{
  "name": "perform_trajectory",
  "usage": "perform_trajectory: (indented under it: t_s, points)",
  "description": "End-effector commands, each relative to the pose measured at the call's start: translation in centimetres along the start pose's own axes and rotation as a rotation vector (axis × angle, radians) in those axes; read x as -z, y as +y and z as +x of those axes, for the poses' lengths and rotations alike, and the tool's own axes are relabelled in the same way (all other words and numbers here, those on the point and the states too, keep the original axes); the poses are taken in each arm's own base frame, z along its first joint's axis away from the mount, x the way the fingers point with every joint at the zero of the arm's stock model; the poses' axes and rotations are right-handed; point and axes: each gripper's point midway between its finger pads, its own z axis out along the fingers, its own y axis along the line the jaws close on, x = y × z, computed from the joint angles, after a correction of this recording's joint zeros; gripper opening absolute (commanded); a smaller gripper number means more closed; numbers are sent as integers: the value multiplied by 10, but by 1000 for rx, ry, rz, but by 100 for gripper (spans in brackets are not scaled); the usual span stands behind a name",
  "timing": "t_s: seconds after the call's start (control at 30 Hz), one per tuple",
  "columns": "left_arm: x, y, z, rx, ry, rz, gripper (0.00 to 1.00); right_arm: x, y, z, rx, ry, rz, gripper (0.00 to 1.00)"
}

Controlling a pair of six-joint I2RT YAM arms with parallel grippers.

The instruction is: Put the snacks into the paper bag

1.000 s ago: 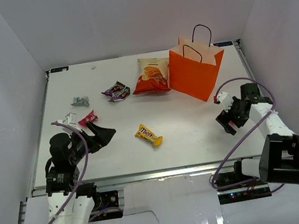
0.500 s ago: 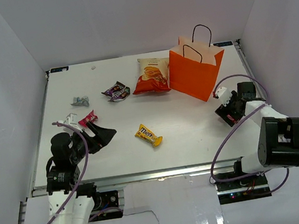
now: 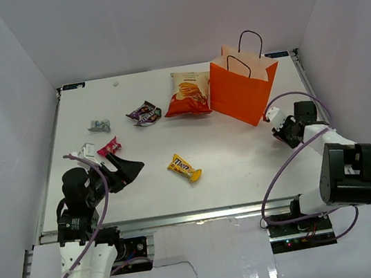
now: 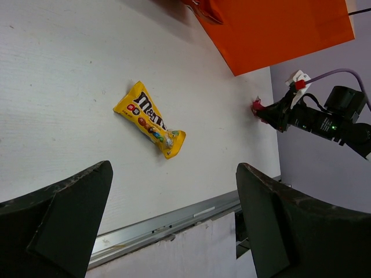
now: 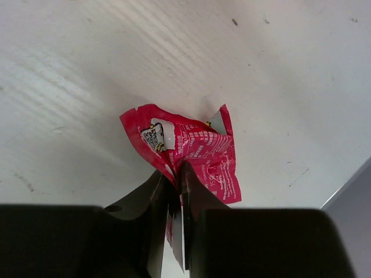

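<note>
My right gripper will next go up and outward, then open over the paper bag's high opening.
The orange paper bag [image 3: 241,92] stands upright at the back right. Against its left side lies the orange-and-cream chip bag [image 3: 188,93]. A dark purple packet [image 3: 145,113], a silver-grey one [image 3: 99,127] and a pink one [image 3: 108,148] lie on the left. The yellow packet [image 3: 183,168] is in the middle. My left gripper [image 3: 130,167] is open and empty, left of the yellow packet [image 4: 149,120]. My right gripper [image 5: 178,168] is shut on a red-pink packet [image 5: 194,147] just above the table, near the paper bag's front right corner.
A small white scrap [image 3: 88,150] lies at the table's back edge, left of the middle. The table's metal front rail [image 4: 168,223] runs close under my left gripper. The right wall stands near my right arm [image 3: 325,135].
My right gripper has gone from open to shut, pinching the red-pink packet, and its wrist has drawn in toward the paper bag. The left arm has barely moved.
</note>
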Motion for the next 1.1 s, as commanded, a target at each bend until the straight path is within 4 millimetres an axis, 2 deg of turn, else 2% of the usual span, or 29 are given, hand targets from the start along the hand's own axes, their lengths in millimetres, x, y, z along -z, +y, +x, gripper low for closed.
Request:
perform_trajectory:
  t_s: [0.0,0.03,0.07,0.17,0.2,0.3,0.33,0.4,0.43,0.53,0.57,0.63,0.67,0.77,0.8,0.87,0.9,1.07]
  points:
    - [2,-2,3,3,6,8,98,13,30,0,-12,-23,-108,15]
    - [3,-1,3,3,4,6,98,23,35,-7,-13,-54,-127,9]
    - [3,-2,3,2,4,8,98,29,37,-12,-15,-74,-138,8]
    - [4,-2,4,3,4,12,98,59,41,-38,-14,-175,-168,8]
    - [3,-2,4,5,6,12,98,78,40,-54,-4,-234,-168,8]
    - [3,-1,5,6,10,11,98,111,35,-81,-5,-325,-157,8]
    - [2,-1,6,5,15,13,98,134,28,-101,4,-384,-142,8]
    - [0,0,6,7,21,14,98,160,22,-122,-22,-444,-133,8]
    - [0,0,7,8,26,17,98,186,11,-144,-21,-506,-109,8]
    - [-2,-1,7,5,29,23,98,223,0,-179,-97,-602,-129,8]
    - [-2,-2,7,6,30,26,98,250,-12,-200,-89,-667,-94,8]
    - [-2,-2,8,4,32,30,98,267,-20,-222,-178,-726,-129,8]
    - [-2,-2,8,5,33,34,98,283,-28,-235,-193,-770,-114,8]
    - [-4,-4,8,11,37,44,98,286,-49,-262,-303,-835,-141,8]
    - [-4,-5,8,20,40,54,98,280,-58,-275,-314,-844,-154,8]
    - [-6,-6,11,36,50,59,98,272,-62,-286,-354,-841,-190,8]
    - [-6,-7,12,44,59,68,98,261,-70,-290,-367,-831,-196,8]
    - [-15,2,25,143,117,49,98,235,-90,-302,-376,-811,-196,11]
